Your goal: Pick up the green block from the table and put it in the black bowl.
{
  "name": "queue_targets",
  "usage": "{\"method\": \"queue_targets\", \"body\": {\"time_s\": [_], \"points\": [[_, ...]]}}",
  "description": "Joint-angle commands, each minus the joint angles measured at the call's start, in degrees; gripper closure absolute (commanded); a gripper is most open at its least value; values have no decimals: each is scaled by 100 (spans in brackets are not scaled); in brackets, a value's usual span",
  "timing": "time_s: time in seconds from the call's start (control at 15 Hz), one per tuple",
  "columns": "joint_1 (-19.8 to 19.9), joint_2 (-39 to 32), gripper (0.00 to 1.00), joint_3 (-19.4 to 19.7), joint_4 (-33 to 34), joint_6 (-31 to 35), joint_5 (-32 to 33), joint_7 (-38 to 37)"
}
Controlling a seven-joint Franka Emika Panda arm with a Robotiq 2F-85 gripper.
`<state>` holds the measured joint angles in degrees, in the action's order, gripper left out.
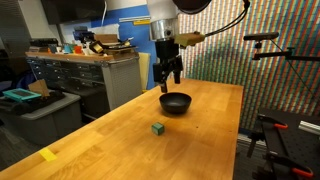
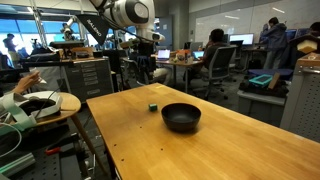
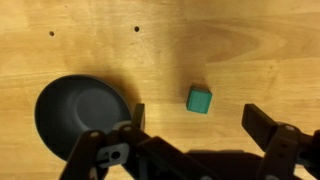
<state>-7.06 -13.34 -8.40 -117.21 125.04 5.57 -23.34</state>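
Note:
I will lower my gripper beside the bowl [image 1: 175,103] and turn it a little until its fingers are on both sides of the green block, because the block sits slightly crooked.
The green block [image 1: 158,128] is a tiny cube lying on the wooden table [image 1: 110,140], a short way in front of the black bowl [image 1: 175,103]. Both exterior views show them; in one, the block [image 2: 152,105] lies beyond the bowl [image 2: 181,117]. The bowl is empty. My gripper [image 1: 168,80] hangs open and empty above the table, on the block's side of the bowl. In the wrist view the block [image 3: 199,99] lies between and just ahead of the open fingers [image 3: 200,122], well below them, with the bowl [image 3: 82,112] to the left.
A grey workbench with drawers [image 1: 85,70] and a teal tray [image 1: 20,96] stand beside the table. A camera stand [image 1: 270,50] rises at the table's other side. A yellow tape strip [image 1: 48,154] lies near the front edge. People sit at desks [image 2: 215,60] behind.

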Motion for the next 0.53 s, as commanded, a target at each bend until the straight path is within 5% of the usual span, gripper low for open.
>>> {"method": "queue_targets", "body": {"time_s": [0.0, 0.47], "points": [[-162, -446, 0, 239, -3, 697, -18, -297], [-443, -1321, 0, 677, 150, 2144, -15, -807]]}}
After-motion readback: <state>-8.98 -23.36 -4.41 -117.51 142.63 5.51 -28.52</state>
